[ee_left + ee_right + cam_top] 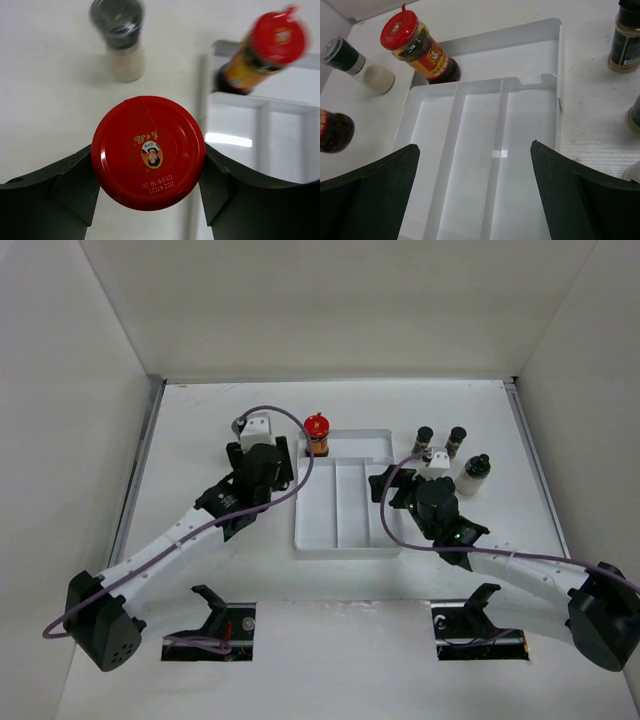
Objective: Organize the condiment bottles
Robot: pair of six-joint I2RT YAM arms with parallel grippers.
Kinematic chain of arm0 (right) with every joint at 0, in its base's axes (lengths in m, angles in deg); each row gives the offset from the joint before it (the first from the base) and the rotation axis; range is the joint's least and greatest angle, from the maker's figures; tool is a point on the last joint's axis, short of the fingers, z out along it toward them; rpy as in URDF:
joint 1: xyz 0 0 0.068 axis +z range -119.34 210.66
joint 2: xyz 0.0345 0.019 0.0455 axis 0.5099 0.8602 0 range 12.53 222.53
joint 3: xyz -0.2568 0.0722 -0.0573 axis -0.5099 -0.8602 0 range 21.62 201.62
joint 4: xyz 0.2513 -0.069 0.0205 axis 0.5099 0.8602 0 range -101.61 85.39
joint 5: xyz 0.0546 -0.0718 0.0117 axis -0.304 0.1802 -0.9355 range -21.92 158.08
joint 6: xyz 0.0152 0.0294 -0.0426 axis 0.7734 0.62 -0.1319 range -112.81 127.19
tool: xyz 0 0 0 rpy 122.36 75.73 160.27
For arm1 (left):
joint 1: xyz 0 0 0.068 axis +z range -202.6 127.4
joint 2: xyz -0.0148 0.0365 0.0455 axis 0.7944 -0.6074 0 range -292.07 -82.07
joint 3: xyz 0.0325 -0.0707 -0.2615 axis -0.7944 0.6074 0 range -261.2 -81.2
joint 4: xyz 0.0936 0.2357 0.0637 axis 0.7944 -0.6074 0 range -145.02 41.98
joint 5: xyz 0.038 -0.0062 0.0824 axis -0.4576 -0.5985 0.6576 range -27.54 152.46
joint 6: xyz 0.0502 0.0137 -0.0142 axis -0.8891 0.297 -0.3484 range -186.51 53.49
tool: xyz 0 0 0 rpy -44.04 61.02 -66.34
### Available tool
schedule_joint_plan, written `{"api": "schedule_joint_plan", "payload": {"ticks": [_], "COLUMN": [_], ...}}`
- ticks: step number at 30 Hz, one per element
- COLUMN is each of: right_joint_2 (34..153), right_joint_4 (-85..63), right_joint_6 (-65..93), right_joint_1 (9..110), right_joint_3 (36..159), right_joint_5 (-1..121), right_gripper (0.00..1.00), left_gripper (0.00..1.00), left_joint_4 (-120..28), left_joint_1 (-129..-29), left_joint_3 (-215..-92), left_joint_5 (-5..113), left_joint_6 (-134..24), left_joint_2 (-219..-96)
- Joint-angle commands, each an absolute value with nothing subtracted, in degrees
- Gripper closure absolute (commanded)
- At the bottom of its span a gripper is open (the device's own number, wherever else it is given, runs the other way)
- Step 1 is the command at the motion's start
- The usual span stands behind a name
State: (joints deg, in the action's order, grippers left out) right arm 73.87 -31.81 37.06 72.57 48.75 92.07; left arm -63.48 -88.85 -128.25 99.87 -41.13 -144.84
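Note:
Next, my left gripper moves across, lowers and releases. The empty bottom of the tray section beside the second red-capped bottle (317, 433) lies right of it in the top view.
My left gripper (148, 151) is shut on the red cap of an amber bottle (148, 125), just left of the white divided tray (345, 535). That bottle shows at the left edge of the right wrist view (332, 131). A second red-capped bottle (317, 433) stands in the tray's far left corner. A pale bottle with a dark lid (120, 37) stands on the table beyond my left gripper (272, 462). My right gripper (475, 145) is open and empty above the tray's long compartments. Two slim dark bottles (423, 438) (456, 440) and a pale bottle (475, 475) stand right of the tray.
The tray (485, 150) has three long compartments and one cross compartment at the far end. White walls close in the table on the left, back and right. My right gripper (383, 483) hangs over the tray's right side.

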Motion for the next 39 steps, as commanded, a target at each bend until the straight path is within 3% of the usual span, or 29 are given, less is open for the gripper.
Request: {"api": "schedule_joint_plan", "payload": {"ticks": [1,13,29,39], "right_joint_2": [71.9,66.2,64.3,65.3], "right_joint_4": [-35.1,-33.4,-35.0,-35.4], "right_joint_6": [38.2,44.4,44.7,44.5], "right_joint_1": [71.4,63.3,62.3,63.0], "right_joint_3": [47.9,44.3,43.0,43.4], "right_joint_5": [93.8,93.2,92.7,91.9], "right_gripper": [0.00,0.00,0.00,0.00], "left_gripper": [0.63,0.63,0.64,0.64], "left_joint_4": [-56.3,-50.0,-34.3,-31.5], "left_joint_1": [-94.5,-104.6,-99.0,-96.3], "left_joint_3": [-137.8,-149.8,-168.7,-171.3], "left_joint_5": [101.1,97.1,92.6,92.7], "left_joint_6": [-44.3,-46.4,-54.1,-54.3], "left_joint_2": [-143.8,-156.9,-188.8,-195.1]}}
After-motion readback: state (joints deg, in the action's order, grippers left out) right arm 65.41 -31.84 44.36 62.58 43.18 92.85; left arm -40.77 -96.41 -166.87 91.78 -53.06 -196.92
